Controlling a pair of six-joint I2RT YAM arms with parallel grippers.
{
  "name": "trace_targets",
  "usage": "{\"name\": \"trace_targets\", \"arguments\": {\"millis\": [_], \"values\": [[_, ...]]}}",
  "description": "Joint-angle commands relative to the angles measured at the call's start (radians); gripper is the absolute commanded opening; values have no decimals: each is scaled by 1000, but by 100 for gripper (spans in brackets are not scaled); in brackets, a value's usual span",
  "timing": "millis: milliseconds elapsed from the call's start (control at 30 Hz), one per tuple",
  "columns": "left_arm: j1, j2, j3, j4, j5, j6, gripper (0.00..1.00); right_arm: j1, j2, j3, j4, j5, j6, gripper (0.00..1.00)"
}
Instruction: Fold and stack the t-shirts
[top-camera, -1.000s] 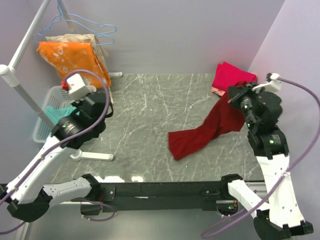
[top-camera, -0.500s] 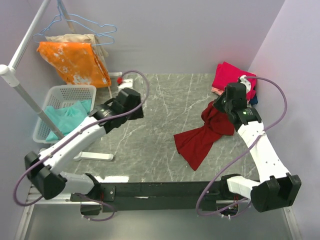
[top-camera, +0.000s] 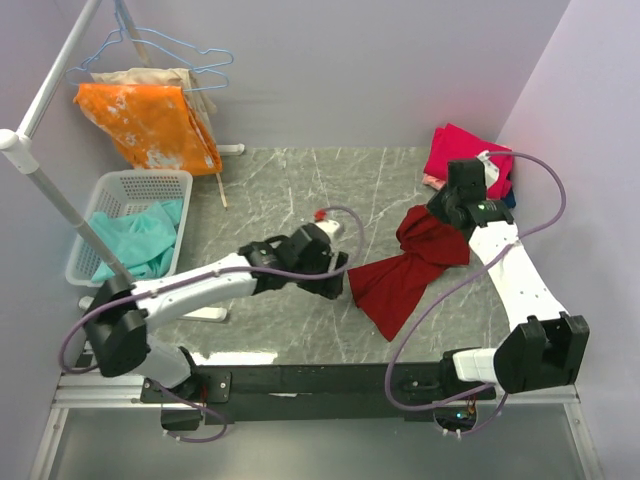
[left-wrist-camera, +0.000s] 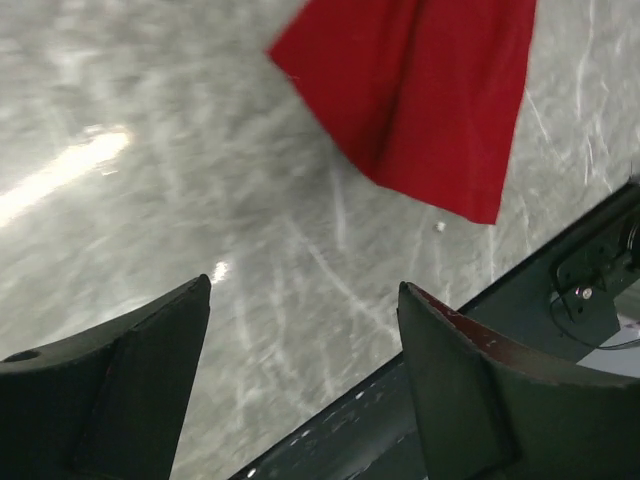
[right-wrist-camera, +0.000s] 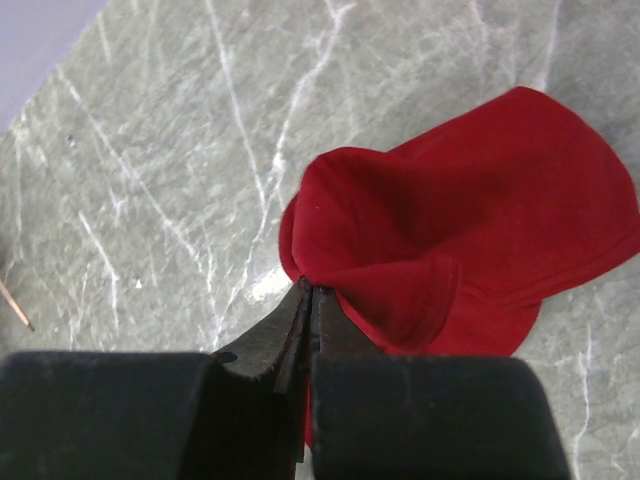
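Observation:
The middle of the shirt's lower edge is below the left gripper and to its right in the top view, so the left gripper needs to move across and down onto it next.
A dark red t-shirt (top-camera: 405, 272) lies bunched on the marble table, right of centre. My right gripper (top-camera: 434, 214) is shut on a fold at its upper end; in the right wrist view the jaws (right-wrist-camera: 313, 290) pinch the red cloth (right-wrist-camera: 470, 220). My left gripper (top-camera: 336, 284) is open and hovers just left of the shirt's lower end without touching it. In the left wrist view the gripper (left-wrist-camera: 305, 287) holds nothing, and the shirt's corner (left-wrist-camera: 430, 100) lies beyond it. A teal t-shirt (top-camera: 135, 240) sits in the basket. A bright pink t-shirt (top-camera: 462, 152) lies piled at the back right.
A white basket (top-camera: 112, 183) stands at the left beside a clothes rack pole (top-camera: 45, 185). An orange cloth (top-camera: 150, 122) and wire hangers (top-camera: 175, 48) hang at the back left. The rack's foot (top-camera: 195, 312) lies on the table. A black rail (top-camera: 330, 380) runs along the near edge.
My left arm swung from the basket to the table's centre and its jaws opened. My right gripper carried the shirt's end lower and leftward, so the cloth bunched up.

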Motion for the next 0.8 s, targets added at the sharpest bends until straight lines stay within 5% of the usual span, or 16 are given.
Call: {"name": "trace_targets", "arguments": {"millis": [0,200,767], "values": [[-73,121,35,162,-16,-1,78,-38,12,45,-13,-30,17,0],[-165,339,185,182,-93,2,72,-90,29,29,-11,-90,8,0],[-256,565,328,159,-148,23,57,-189,6,-17,4,-181,-29,0]]}}
